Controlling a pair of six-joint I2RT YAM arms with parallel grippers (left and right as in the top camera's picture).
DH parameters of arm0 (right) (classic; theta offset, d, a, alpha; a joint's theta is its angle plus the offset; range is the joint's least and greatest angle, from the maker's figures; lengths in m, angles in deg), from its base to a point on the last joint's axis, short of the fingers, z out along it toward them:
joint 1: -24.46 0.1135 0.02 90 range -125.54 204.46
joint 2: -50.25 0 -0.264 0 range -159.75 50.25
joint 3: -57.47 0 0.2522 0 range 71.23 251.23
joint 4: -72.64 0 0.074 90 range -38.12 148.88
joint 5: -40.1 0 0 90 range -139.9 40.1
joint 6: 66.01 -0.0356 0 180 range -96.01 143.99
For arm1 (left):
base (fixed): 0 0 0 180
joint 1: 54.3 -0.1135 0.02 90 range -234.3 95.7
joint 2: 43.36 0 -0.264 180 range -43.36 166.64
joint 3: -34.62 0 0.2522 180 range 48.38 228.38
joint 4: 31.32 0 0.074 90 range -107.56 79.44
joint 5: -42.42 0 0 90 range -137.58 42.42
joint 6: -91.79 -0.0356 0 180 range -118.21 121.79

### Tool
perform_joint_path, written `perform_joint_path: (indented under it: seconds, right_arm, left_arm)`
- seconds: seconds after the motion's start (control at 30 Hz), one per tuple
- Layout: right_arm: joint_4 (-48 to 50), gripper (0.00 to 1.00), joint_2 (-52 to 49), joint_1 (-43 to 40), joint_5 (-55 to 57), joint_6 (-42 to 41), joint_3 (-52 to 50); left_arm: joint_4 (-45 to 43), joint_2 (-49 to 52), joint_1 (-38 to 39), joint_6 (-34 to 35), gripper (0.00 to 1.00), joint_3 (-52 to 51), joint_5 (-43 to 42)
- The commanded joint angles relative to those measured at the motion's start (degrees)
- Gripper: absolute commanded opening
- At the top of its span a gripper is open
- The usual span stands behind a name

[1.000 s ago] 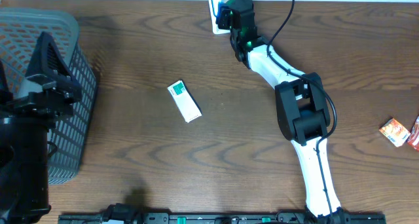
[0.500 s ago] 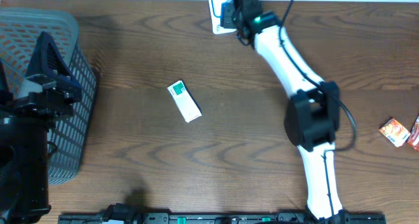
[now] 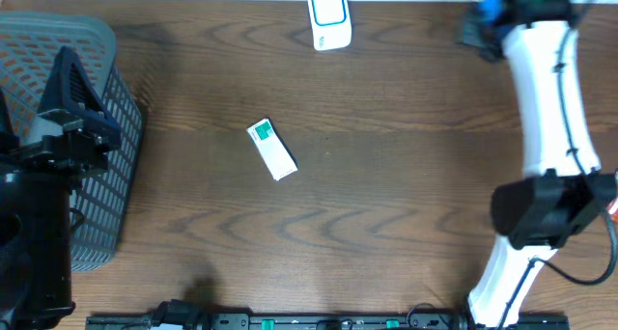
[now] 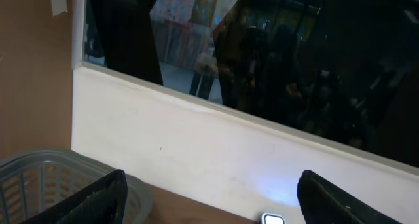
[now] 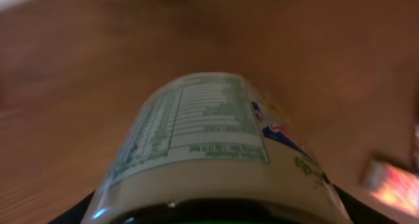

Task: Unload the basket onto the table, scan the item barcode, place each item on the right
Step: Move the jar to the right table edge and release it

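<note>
The bare wood has room for the bottle (image 3: 597, 125), so my right gripper will next move back and down from the table's far corner toward the orange snack packet.
The item is a round bottle (image 5: 203, 139) with a pale printed label, and it fills the right wrist view. My right gripper (image 5: 216, 212) is shut on it, its dark fingers showing at the bottle's lower corners. In the overhead view that gripper (image 3: 486, 17) hangs over the table's far right corner, well to the right of the white barcode scanner (image 3: 328, 16) at the back edge. My left gripper (image 4: 211, 179) is open and empty, raised beside the basket and facing the back wall. The scanner (image 4: 273, 219) shows between its fingers.
A grey mesh basket (image 3: 106, 50) stands at the left edge beside my left arm. A small white and green box (image 3: 271, 149) lies left of the table's centre. An orange snack packet (image 5: 393, 181) lies on the wood at the right.
My right arm has swung from the scanner at the back centre over to the far right corner, carrying the bottle with it. The left arm has not moved.
</note>
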Motion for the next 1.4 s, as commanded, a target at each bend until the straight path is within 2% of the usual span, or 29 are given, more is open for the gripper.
perform_joint_path:
  seconds: [0.0, 0.13, 0.3, 0.53, 0.6, 0.7, 0.97, 1.07, 1.1, 1.23, 1.37]
  right_arm:
    - [-0.15, 0.52, -0.61, -7.02, -1.16, -2.16, -3.72]
    - [2.03, 0.52, -1.05, -15.15, -5.62, -2.19, -9.77]
    - [5.49, 0.46, -1.79, -23.21, -12.17, -5.53, -20.0]
    - [10.78, 0.49, -1.79, -25.7, -12.5, -10.64, -30.1]
    - [12.39, 0.52, -1.79, -25.55, -12.48, -12.85, -32.52]
    - [15.02, 0.63, -1.79, -25.33, -12.48, -15.23, -35.69]
    - [16.09, 0.64, -1.64, -25.35, -12.46, -17.14, -37.4]
    - [14.16, 0.8, -0.59, -25.35, -12.46, -17.18, -36.3]
    - [13.73, 0.93, 0.22, -25.35, -12.44, -17.18, -35.98]
    - [11.91, 0.95, 6.93, -25.24, -12.41, -19.26, -35.26]
    - [9.11, 0.95, 19.76, -23.82, -12.46, -25.27, -35.26]
  left_arm:
    - [-0.22, -0.15, -0.15, -0.11, 0.83, -0.02, 0.31]
    - [-0.22, -0.15, -0.15, -0.11, 0.83, -0.02, 0.31]
    - [-0.22, -0.15, -0.15, -0.11, 0.83, -0.02, 0.31]
    - [-0.22, -0.15, -0.15, -0.11, 0.83, -0.02, 0.31]
    - [-0.22, -0.15, -0.15, -0.11, 0.83, -0.02, 0.31]
    - [-0.22, -0.15, -0.15, -0.11, 0.83, -0.02, 0.31]
    - [-0.22, -0.15, -0.15, -0.11, 0.83, -0.02, 0.31]
    - [-0.22, -0.15, -0.15, -0.11, 0.83, -0.02, 0.31]
    - [-0.22, -0.15, -0.15, -0.13, 0.83, -0.02, 0.31]
    - [-0.2, -0.15, -0.15, -0.11, 0.83, -0.02, 0.31]
    - [-0.22, -0.15, -0.15, -0.11, 0.83, -0.02, 0.31]
